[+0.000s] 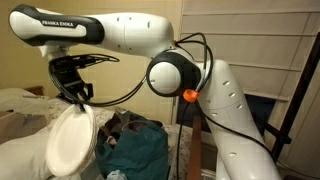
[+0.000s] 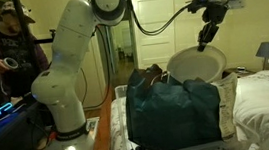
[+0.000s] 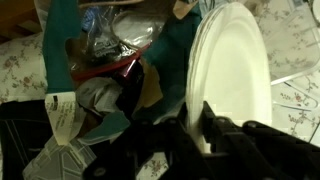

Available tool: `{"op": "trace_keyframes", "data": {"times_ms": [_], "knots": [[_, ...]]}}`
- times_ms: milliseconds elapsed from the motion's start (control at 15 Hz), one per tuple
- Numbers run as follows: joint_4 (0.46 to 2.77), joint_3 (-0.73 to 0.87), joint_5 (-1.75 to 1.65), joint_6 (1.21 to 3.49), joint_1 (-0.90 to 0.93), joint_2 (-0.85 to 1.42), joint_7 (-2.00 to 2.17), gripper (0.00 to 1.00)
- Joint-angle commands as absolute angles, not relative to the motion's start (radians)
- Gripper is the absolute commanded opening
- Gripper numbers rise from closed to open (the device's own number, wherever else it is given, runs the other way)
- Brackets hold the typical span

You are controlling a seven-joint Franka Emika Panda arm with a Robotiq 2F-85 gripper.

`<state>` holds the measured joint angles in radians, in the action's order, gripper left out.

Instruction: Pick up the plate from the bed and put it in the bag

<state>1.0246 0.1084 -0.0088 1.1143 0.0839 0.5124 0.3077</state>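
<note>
I will next move my gripper back and lower the high-hanging plate to release it in the clear bin beside the bag, below and back toward my base.
My gripper (image 1: 76,95) is shut on the rim of the stack of cream-white plates (image 1: 72,140), which hangs on edge below the fingers. In an exterior view the stack (image 2: 194,67) is held just above the far side of the teal-green bag (image 2: 174,111). In the wrist view the fingers (image 3: 195,120) pinch the plates' edges (image 3: 230,70), with the open bag (image 3: 100,60) and its plastic-wrapped packages and clutter beside it. The bag also shows in an exterior view (image 1: 135,148). The bed (image 2: 267,96) with pale floral bedding lies beside the bag.
A person (image 2: 6,43) stands behind the arm's base (image 2: 63,113). A lamp (image 2: 266,51) stands beyond the bed. A white pillow (image 1: 20,150) lies next to the plates. A wooden rail lies flat by the bag.
</note>
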Motion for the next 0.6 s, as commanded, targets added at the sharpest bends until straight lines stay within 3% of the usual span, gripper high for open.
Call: {"op": "trace_keyframes", "data": {"times_ms": [0,533], "knots": [[1.214,0.103,-0.034,1.096,0.107,0.391,0.279,0.04],[1.450,0.024,-0.096,1.044,0.103,0.333,0.123,0.04]]}}
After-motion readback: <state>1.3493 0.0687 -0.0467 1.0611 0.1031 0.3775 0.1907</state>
